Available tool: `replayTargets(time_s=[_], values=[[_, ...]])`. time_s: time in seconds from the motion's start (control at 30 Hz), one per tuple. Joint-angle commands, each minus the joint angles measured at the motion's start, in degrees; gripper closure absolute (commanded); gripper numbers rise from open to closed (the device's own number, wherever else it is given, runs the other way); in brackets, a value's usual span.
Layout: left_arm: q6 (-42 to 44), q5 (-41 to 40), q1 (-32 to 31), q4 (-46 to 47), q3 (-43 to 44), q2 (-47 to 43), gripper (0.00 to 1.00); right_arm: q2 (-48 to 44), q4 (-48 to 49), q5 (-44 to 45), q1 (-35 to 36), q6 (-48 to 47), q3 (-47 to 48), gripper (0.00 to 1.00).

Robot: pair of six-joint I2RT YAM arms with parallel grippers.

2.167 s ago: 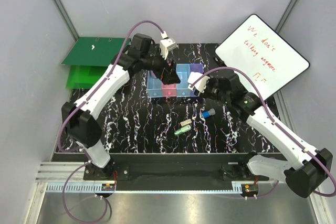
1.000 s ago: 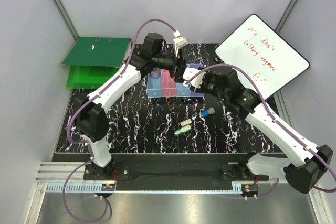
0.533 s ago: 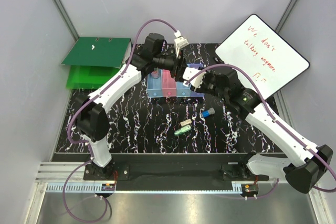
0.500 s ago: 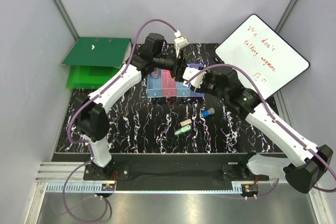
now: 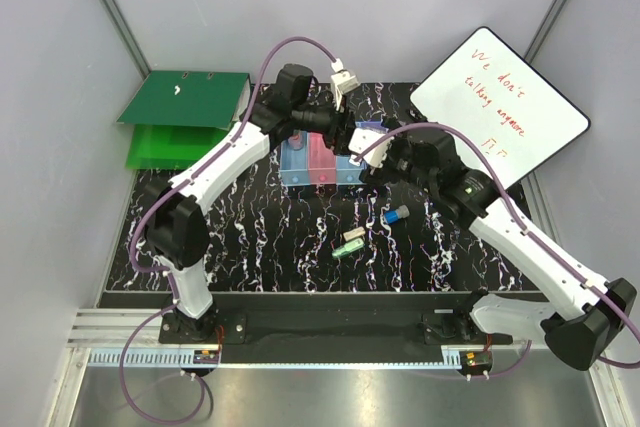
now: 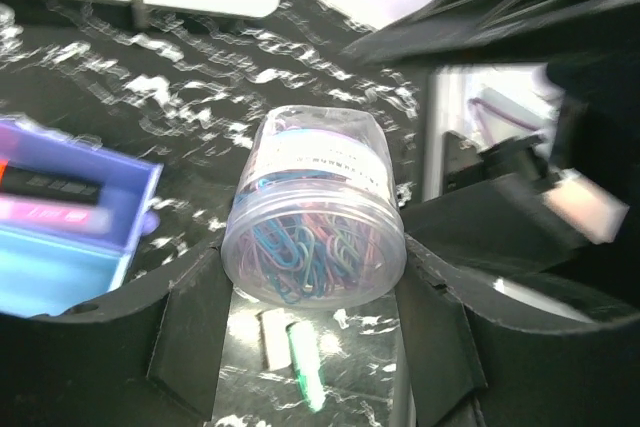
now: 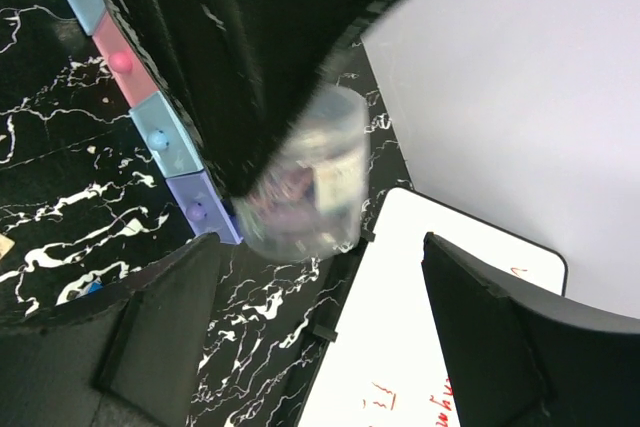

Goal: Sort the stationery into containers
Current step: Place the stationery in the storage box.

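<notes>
I should next swing my left gripper to the left in the top view while turning it, bring the jar down into the pink bin and then let go of it, because there is room there.
My left gripper [image 5: 352, 140] is shut on a clear round jar of coloured paper clips [image 6: 315, 217] and holds it in the air by the right end of the containers [image 5: 318, 160], a row of blue, pink, blue and purple bins. My right gripper [image 5: 371, 161] is open just right of the jar, which shows blurred beyond its fingertips [image 7: 305, 182]. A blue-capped piece [image 5: 397, 214], a beige piece [image 5: 353, 234] and a green piece [image 5: 347, 247] lie on the black marbled table in front of the bins. The purple bin [image 6: 70, 212] holds some items.
A whiteboard [image 5: 500, 107] with red writing leans at the back right, close to my right arm. Green binders [image 5: 180, 112] lie at the back left. Grey walls close in both sides.
My left arm has swung right across the bins and taken the jar from my right gripper. In the last half second my right gripper has opened.
</notes>
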Motion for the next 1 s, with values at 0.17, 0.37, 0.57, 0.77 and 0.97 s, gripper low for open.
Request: replayTargets(time_s=[0.17, 0.37, 0.57, 0.77, 0.97], values=[[20.07, -24.09, 2.85, -16.38, 5.99, 0.82, 0.97, -6.02, 2.26, 4.71, 0.52, -0.32, -1.52, 0.12], [33.86, -39.75, 1.71, -21.67, 10.73, 5.21, 0.99, -7.79, 2.96, 6.29, 0.44, -1.12, -3.72, 0.12], [48.90, -48.99, -1.10, -23.25, 14.34, 10.49, 1.00, -7.88, 4.19, 6.56, 0.52, -1.47, -4.07, 0.12], [61.29, -52.24, -2.25, -23.69, 15.39, 13.74, 1.00, -8.75, 4.81, 7.00, 0.52, -1.12, -5.04, 0.12], [71.75, -54.79, -2.51, -25.45, 17.86, 16.73, 1.00, -9.72, 5.42, 7.17, 0.35, -0.77, -6.71, 0.12]])
